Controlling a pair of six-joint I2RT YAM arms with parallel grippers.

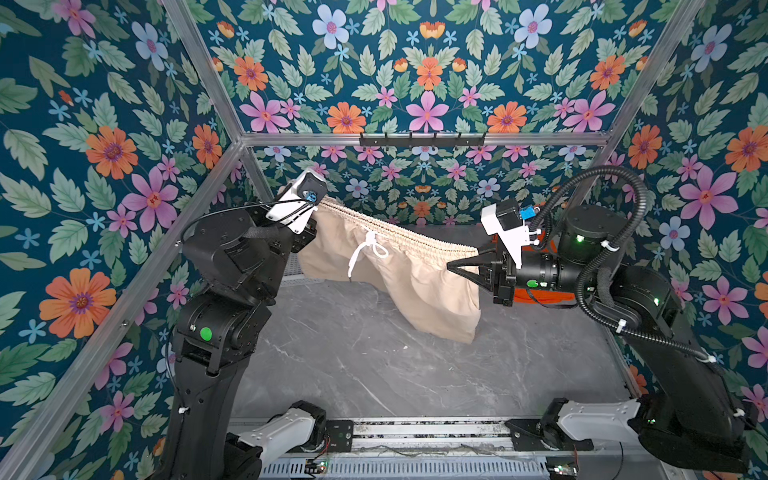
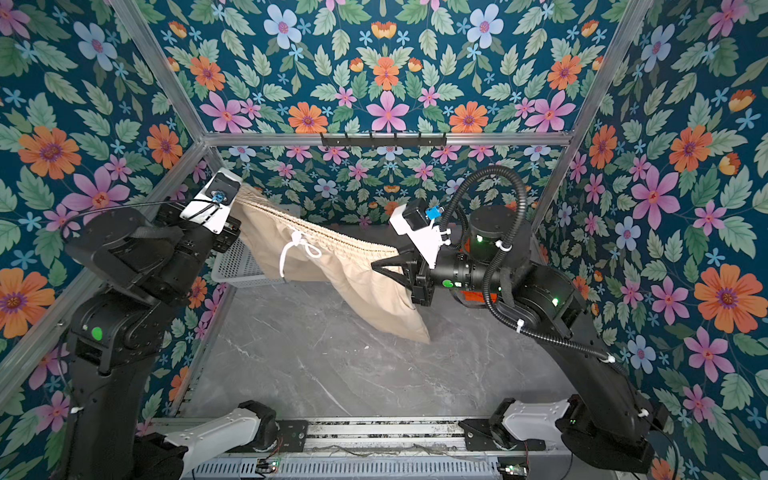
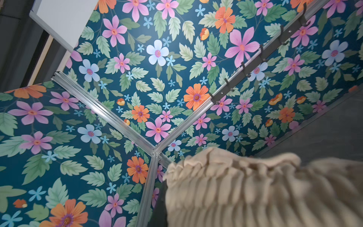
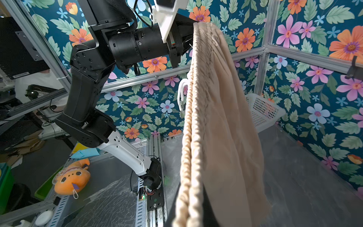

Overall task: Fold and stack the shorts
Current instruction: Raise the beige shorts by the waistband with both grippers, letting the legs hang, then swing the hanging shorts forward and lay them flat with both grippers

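Observation:
The beige shorts hang in midair, so my left gripper should next lower the higher waistband end across toward the bare tabletop beside the orange shorts and release it.
The beige shorts hang in the air, stretched by their elastic waistband between both grippers, with the white drawstring dangling in front. My left gripper is shut on the higher, left end of the waistband. At the lower, right end my right gripper is shut on the band. The right leg of the shorts droops toward the table. The orange shorts lie on the table under the right arm, mostly hidden.
A white perforated basket stands in the back left corner behind the cloth. The grey marble table lies below. A black hook rail runs along the back wall. An orange plush toy lies outside the frame.

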